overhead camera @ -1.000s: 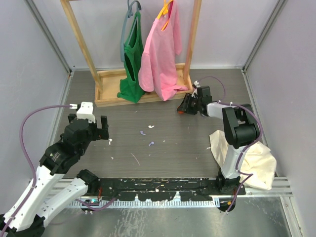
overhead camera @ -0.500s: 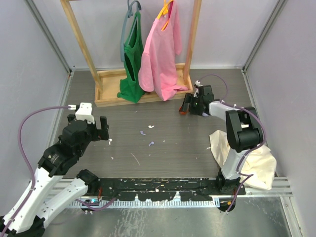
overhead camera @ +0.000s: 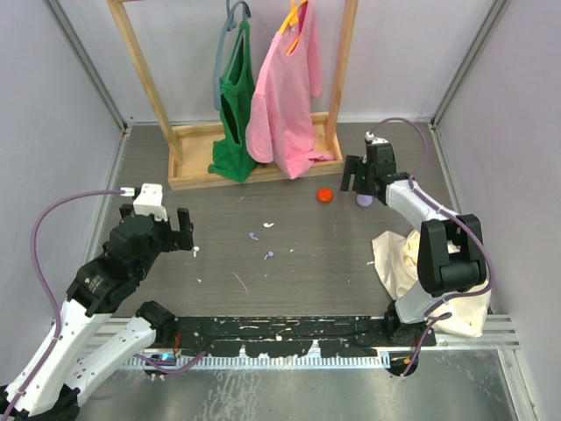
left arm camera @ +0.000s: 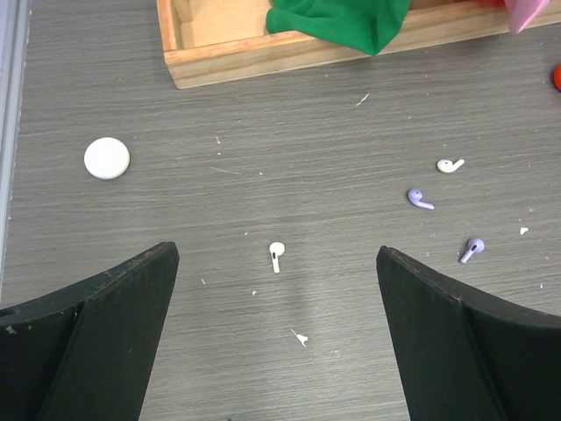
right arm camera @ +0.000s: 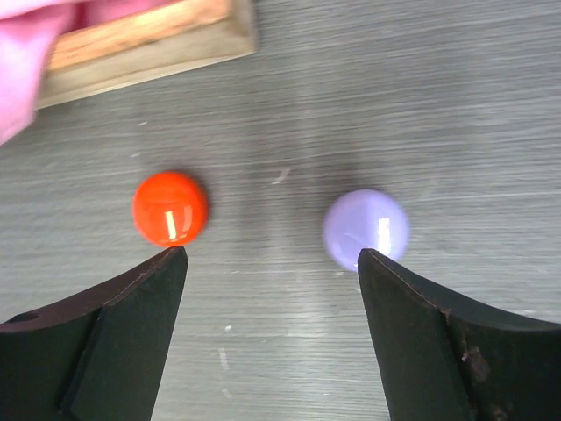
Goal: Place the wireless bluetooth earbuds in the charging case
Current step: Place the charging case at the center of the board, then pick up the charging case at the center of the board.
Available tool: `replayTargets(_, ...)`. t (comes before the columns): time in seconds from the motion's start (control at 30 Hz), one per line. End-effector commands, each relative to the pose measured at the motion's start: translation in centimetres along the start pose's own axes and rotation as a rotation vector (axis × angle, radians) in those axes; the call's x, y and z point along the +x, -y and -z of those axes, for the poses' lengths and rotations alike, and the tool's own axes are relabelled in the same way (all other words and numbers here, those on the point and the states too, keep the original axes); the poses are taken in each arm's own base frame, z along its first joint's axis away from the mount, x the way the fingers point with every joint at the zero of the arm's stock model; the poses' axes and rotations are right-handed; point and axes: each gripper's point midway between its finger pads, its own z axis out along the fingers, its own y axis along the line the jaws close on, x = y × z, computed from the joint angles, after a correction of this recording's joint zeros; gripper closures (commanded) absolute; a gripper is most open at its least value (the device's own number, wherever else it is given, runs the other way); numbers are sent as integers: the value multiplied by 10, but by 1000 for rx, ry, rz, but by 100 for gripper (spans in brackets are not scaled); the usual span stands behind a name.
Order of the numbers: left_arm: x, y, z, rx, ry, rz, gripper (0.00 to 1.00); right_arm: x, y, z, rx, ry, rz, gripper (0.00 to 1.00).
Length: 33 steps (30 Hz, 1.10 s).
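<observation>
The lavender disc (overhead camera: 365, 201) (right arm camera: 365, 229) is below my right gripper and to the right in the wrist view. I need to move that way, go down and close around its sides.
Two lavender earbuds (left arm camera: 420, 200) (left arm camera: 473, 249) lie on the grey table ahead and to the right of my left gripper (left arm camera: 276, 254), which hovers open and empty. From above, the earbuds (overhead camera: 253, 237) (overhead camera: 269, 256) sit mid-table, right of the left gripper (overhead camera: 162, 230). A round glossy lavender disc (right arm camera: 365, 229), seemingly the charging case, lies shut at the tip of the right finger (right arm camera: 421, 333) of my right gripper (right arm camera: 272, 263). That gripper stands open with nothing in it. In the top view the case (overhead camera: 364, 201) is just below the right gripper (overhead camera: 358, 182).
A red disc (right arm camera: 170, 207) (overhead camera: 325, 195) lies left of the lavender one. White earbuds (left arm camera: 277, 255) (left arm camera: 450, 165) and a white disc (left arm camera: 107, 159) lie near the left gripper. A wooden rack base (overhead camera: 188, 167) with green and pink garments stands at the back; a cream cloth (overhead camera: 456, 289) lies front right.
My right gripper has opened and swung right and back. The red disc it was on now lies free on the table. The left arm has not moved.
</observation>
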Motion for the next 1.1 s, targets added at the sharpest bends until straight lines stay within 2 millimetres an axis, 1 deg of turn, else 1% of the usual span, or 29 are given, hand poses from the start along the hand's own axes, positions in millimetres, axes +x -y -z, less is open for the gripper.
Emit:
replayTargets(0.0, -14, 4, 1, 17, 57, 41, 2, -13, 43, 10, 172, 51, -4, 15)
replayTargets(0.13, -14, 4, 1, 23, 58, 42, 2, -12, 59, 3, 183, 34, -16, 14)
replayTargets(0.17, -14, 4, 2, 22, 58, 41, 2, -12, 60, -1, 171, 23, -17, 14)
replayTargets(0.3, -14, 4, 2, 23, 58, 41, 2, -9, 58, -15, 114, -11, -35, 13)
replayTargets(0.4, -13, 5, 1, 24, 55, 41, 2, -9, 60, -24, 116, -25, -22, 12)
replayTargets(0.5, -14, 6, 1, 29, 55, 41, 2, -13, 59, -33, 101, -30, 1, 11)
replayTargets(0.67, -14, 7, 1, 34, 55, 40, 2, -11, 47, -45, 26, -51, 8, 11)
replayTargets(0.77, -14, 6, 1, 34, 56, 40, 2, -1, 44, -52, -1, -83, -9, 11)
replayTargets(0.87, -14, 7, 1, 38, 57, 41, 2, 10, 40, -55, -28, -113, -27, 12)
replayTargets(0.93, -14, 7, 2, 40, 56, 41, 2, 18, 36, -54, -48, -134, -42, 13)
replayTargets(1.07, -14, 7, 2, 43, 61, 42, 2, 32, 29, -45, -84, -169, -66, 15)
